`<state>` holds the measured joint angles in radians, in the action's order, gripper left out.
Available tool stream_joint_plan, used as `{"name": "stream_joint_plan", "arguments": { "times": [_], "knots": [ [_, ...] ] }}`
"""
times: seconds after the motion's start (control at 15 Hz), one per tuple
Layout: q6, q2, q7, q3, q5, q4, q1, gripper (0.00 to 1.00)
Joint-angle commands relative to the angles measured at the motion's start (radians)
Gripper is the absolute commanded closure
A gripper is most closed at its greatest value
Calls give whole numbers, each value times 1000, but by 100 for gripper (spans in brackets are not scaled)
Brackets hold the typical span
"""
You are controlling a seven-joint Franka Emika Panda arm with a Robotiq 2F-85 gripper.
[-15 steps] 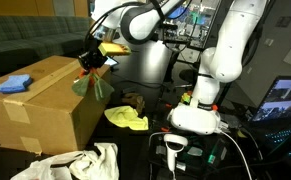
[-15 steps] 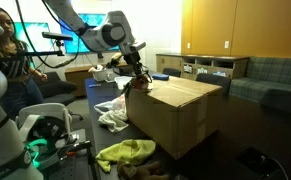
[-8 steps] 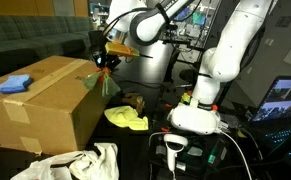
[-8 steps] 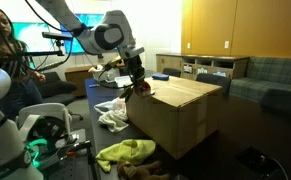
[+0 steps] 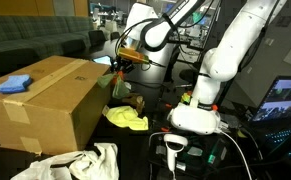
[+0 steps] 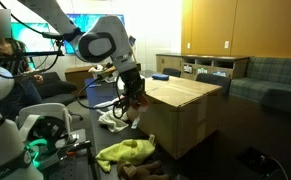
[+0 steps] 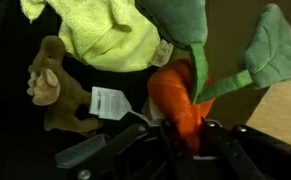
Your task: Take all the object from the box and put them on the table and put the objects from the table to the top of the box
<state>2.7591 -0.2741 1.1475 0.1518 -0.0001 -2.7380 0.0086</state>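
Observation:
The carrot in my gripper should move along the side of the box next, away from the yellow cloth. Then I should let go of it over bare table beside the brown toy (image 7: pixel 50 85).
My gripper (image 5: pixel 118 66) (image 6: pixel 132 96) (image 7: pixel 182 142) is shut on a plush carrot (image 7: pixel 177 95), orange with green leaves (image 7: pixel 257 52). The carrot hangs beside the side of the cardboard box (image 5: pixel 45 100) (image 6: pixel 185 110), above the dark table. Below it in the wrist view lie a yellow-green cloth (image 7: pixel 105 35) and a small brown plush toy (image 7: pixel 50 85). A blue object (image 5: pixel 17 84) lies on top of the box.
The yellow cloth (image 5: pixel 127 118) (image 6: pixel 125 152) lies on the table between the box and the robot base (image 5: pixel 195 115). A white cloth (image 5: pixel 80 163) (image 6: pixel 113 118) lies by the box corner. A person (image 6: pixel 0 50) sits at the back.
My gripper has carried the plush carrot off the box's top edge, sideways and down beside the box wall, over the yellow cloth.

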Motion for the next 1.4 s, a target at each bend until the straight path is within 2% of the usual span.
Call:
{"name": "stream_joint_plan", "arguments": {
  "times": [0.0, 0.47, 0.87, 0.93, 1.0, 1.07, 1.33],
  "knots": [
    [22, -37, 2, -26, 60, -20, -38, 87],
    [27, 0, 13, -101, 116, -16, -137, 87],
    [50, 66, 8, -169, 206, 12, -164, 89],
    [58, 73, 10, -176, 222, 15, -162, 65],
    [65, 79, 11, -182, 239, 17, -159, 56],
    [67, 83, 10, -185, 249, 22, -158, 56],
    [78, 94, 16, -181, 265, 32, -155, 25]
  ]
}}
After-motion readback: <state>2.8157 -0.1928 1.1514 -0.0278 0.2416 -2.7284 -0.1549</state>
